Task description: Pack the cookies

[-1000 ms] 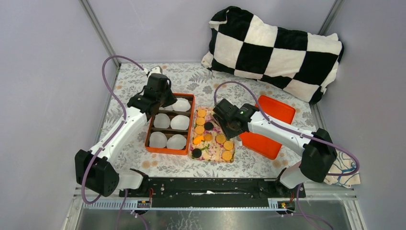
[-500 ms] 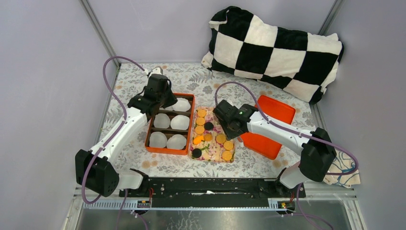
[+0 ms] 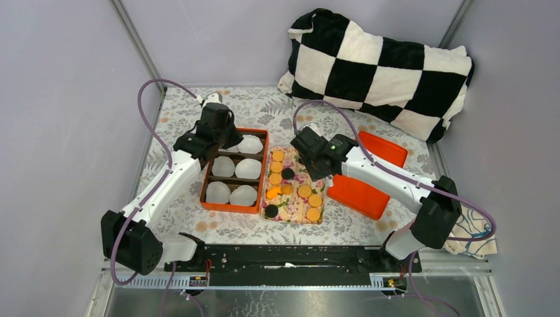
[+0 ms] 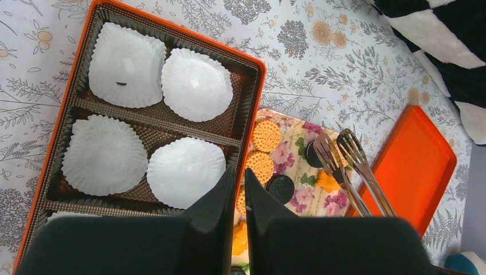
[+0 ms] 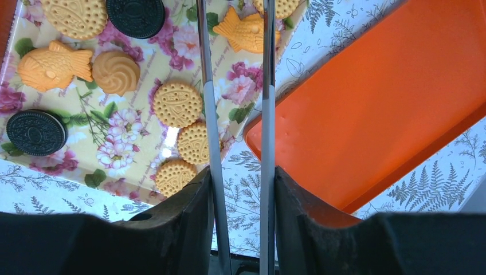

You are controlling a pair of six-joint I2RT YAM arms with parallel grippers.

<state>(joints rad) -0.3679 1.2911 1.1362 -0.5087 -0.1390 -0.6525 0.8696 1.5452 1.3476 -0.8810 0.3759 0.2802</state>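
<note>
The robot's right gripper should next move outward, lower the tongs across the lid's tray-side edge [image 5: 343,52] and let go of them clear of the cookies.
Several cookies, golden round ones [image 3: 278,156] and black ones [image 3: 288,174], lie on a floral tray [image 3: 295,206]. In the right wrist view I see round golden cookies [image 5: 176,104], a black one [image 5: 35,132] and a fish-shaped one [image 5: 247,31]. My right gripper [image 3: 310,162] [image 5: 240,175] is shut on metal tongs [image 5: 210,114], held over the tray's far right side. The tong tips [image 4: 338,146] stand apart above the cookies, with nothing between them. My left gripper [image 3: 228,141] [image 4: 239,171] is shut and empty above the right rim of the orange box [image 4: 259,86].
The orange box [image 3: 228,208] holds several white paper cups [image 3: 248,168] in brown dividers. An orange lid [image 3: 367,177] lies right of the tray. A black-and-white checkered pillow [image 3: 380,66] sits at the back right. A patterned cloth [image 3: 473,235] lies at the near right.
My right gripper has moved a little away and left with the tongs, over the far part of the tray. My left arm has barely moved.
</note>
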